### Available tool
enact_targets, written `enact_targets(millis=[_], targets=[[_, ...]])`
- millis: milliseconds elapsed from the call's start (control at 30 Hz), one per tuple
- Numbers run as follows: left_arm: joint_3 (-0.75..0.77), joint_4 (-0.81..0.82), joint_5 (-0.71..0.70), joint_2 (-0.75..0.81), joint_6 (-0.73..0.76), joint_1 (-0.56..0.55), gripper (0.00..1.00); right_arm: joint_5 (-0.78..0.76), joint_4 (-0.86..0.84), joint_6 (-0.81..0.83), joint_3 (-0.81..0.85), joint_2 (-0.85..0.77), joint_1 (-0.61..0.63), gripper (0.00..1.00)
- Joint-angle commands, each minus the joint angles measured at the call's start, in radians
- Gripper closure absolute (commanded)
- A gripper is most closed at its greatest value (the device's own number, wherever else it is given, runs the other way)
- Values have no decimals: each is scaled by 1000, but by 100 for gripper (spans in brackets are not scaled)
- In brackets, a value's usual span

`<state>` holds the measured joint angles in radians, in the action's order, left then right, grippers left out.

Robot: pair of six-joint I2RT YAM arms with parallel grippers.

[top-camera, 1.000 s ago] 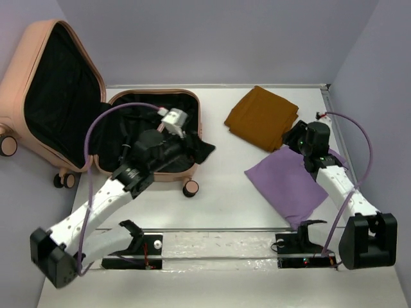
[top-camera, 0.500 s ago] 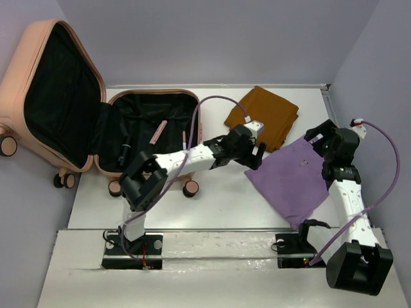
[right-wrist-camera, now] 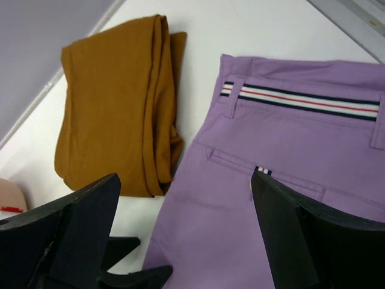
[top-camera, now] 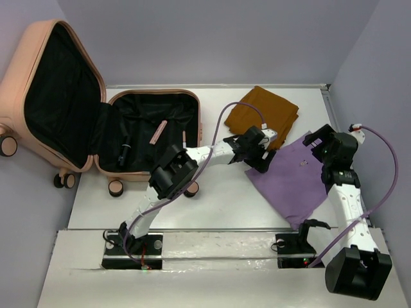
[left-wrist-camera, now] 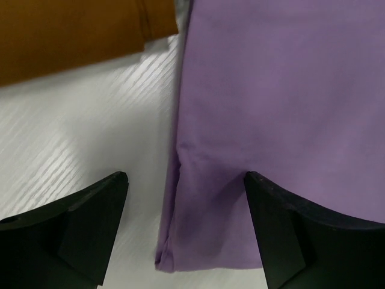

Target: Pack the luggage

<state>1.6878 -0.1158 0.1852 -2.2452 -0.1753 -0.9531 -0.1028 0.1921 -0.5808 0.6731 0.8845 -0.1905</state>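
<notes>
I should next move my right gripper toward the side and back, then lower it onto the trousers' edge by that wall (top-camera: pixel 307 136) (right-wrist-camera: pixel 224 88), while my left gripper straddles the trousers' opposite edge.
The peach-pink luggage (top-camera: pixel 196 122) lies open at the left, its lid (top-camera: pixel 9 77) leaning back and its black lining showing. Folded purple trousers (top-camera: pixel 292 183) lie right of centre, with a folded mustard-brown cloth (top-camera: pixel 263 115) behind them. My left gripper (top-camera: pixel 261 159) reaches across to the trousers' near-left corner. In the left wrist view this gripper (left-wrist-camera: pixel 185 176) is open, straddling the purple trousers' (left-wrist-camera: pixel 271 90) edge. My right gripper (top-camera: pixel 316 142) hovers over the waistband end; in the right wrist view it (right-wrist-camera: pixel 185 177) stands open above the trousers (right-wrist-camera: pixel 289 156).
A pink stick (top-camera: pixel 157 132) and a dark slim item (top-camera: pixel 124 151) lie in the luggage base. The mustard cloth (right-wrist-camera: pixel 114 96) lies close beside the trousers. The left gripper's fingers (right-wrist-camera: pixel 129 274) show under the right gripper. Walls close off the back and right.
My left arm has swung out of the luggage, rightward to the trousers' left corner. My right gripper has opened wide and shifted to the waistband end.
</notes>
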Motion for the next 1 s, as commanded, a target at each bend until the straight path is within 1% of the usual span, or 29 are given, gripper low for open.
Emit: enact_targets(millis=[0, 33, 67, 133, 167, 200, 233, 267, 400, 433, 467, 500, 533, 567, 600, 633, 667, 733, 833, 867, 933, 967], targets=[[50, -48, 111, -66, 16, 1, 15, -37, 3, -24, -32, -13, -9, 4], [55, -47, 123, -85, 8, 1, 18, -49, 3, -28, -40, -4, -9, 4], [55, -45, 144, -93, 4, 1, 25, -79, 6, -31, -47, 4, -18, 4], [44, -35, 167, -100, -6, 1, 31, -130, 13, -34, -76, 13, -18, 3], [32, -22, 174, -97, -10, 1, 34, -158, 23, -36, -87, 14, -29, 1], [20, 4, 190, -91, -22, 1, 40, -240, 49, -51, -95, 2, -39, 0], [-8, 17, 197, -80, -26, 1, 42, -285, 61, -60, -116, -10, -40, 0], [-23, 30, 212, -74, -33, 1, 47, -340, 75, -71, -127, -39, -61, 0], [-118, 110, 241, -41, -64, 2, 63, -416, 113, -106, -162, -85, -99, 0], [-138, 160, 253, -34, -78, 4, 65, -408, 115, -106, -165, -87, -133, 0], [-172, 177, 264, -24, -82, 4, 67, -400, 116, -108, -168, -79, -151, 0], [-190, 206, 270, -7, -95, 5, 74, -368, 122, -116, -164, -50, -203, 0], [-216, 232, 269, 5, -104, 8, 78, -350, 124, -119, -165, -33, -231, 0], [-268, 278, 283, 15, -113, 14, 86, -286, 118, -125, -167, -13, -268, 0], [-287, 291, 287, 30, -127, 17, 90, -253, 113, -122, -167, 34, -327, 0], [-313, 298, 287, 38, -128, 19, 94, -227, 110, -125, -165, 59, -351, 0], [-324, 312, 278, 45, -128, 19, 94, -183, 96, -120, -162, 82, -365, 0], [-347, 324, 277, 68, -130, 19, 94, -169, 83, -117, -159, 140, -375, 0], [-369, 334, 260, 96, -127, 20, 94, -72, 37, -77, -150, 207, -375, 0], [-370, 335, 258, 99, -124, 20, 94, -7, 14, -53, -147, 255, -375, 0], [-375, 335, 258, 102, -119, 25, 94, 85, -8, -30, -138, 290, -375, 0], [-376, 335, 258, 102, -119, 25, 94, 86, -20, -30, -141, 301, -375, 0]])
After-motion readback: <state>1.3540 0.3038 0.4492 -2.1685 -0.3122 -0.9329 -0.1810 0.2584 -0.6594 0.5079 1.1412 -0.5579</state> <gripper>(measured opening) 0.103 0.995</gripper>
